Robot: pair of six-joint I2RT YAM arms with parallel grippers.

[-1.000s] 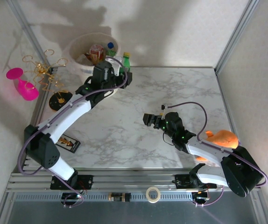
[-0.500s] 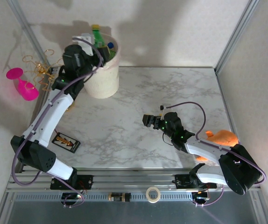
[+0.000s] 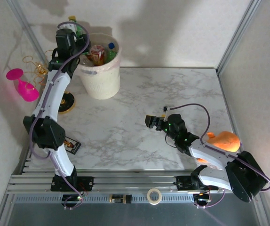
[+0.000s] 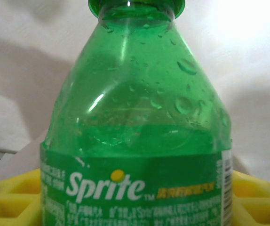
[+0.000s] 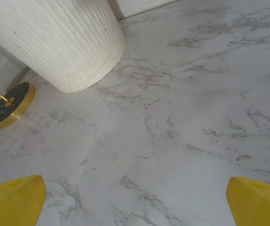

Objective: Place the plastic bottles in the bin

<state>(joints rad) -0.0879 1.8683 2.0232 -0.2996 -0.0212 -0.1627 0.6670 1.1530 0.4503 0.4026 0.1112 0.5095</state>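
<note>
The green Sprite bottle (image 3: 77, 27) still hangs by the bin's rim, so my left gripper shifts over the bin's opening (image 3: 97, 51) next and tips downward to release it.
The cream-white bin (image 3: 103, 81) stands at the table's back left, with several plastic bottles (image 3: 99, 52) inside it, one with a blue cap. My left gripper (image 3: 68, 36) is raised just left of the bin's rim, shut on a green Sprite bottle (image 3: 77, 27) with a yellow cap. In the left wrist view that green bottle (image 4: 135, 141) stands upright between the yellow fingers (image 4: 12, 195). Over the middle of the table my right gripper (image 3: 149, 121) hangs open with nothing in it. From its wrist camera, the bin (image 5: 59, 42) is ahead to the left, well beyond the right gripper (image 5: 135, 202).
A pink wine glass (image 3: 21, 84) and a gold wire stand (image 3: 42, 70) with a black round base (image 3: 64, 102) sit left of the bin. An orange object (image 3: 224, 140) lies by the right arm. A small dark card (image 3: 70, 144) lies at the front left.
My left arm has swung from the bin's right side over to its left and risen, carrying the green bottle. The right arm has hardly moved.
</note>
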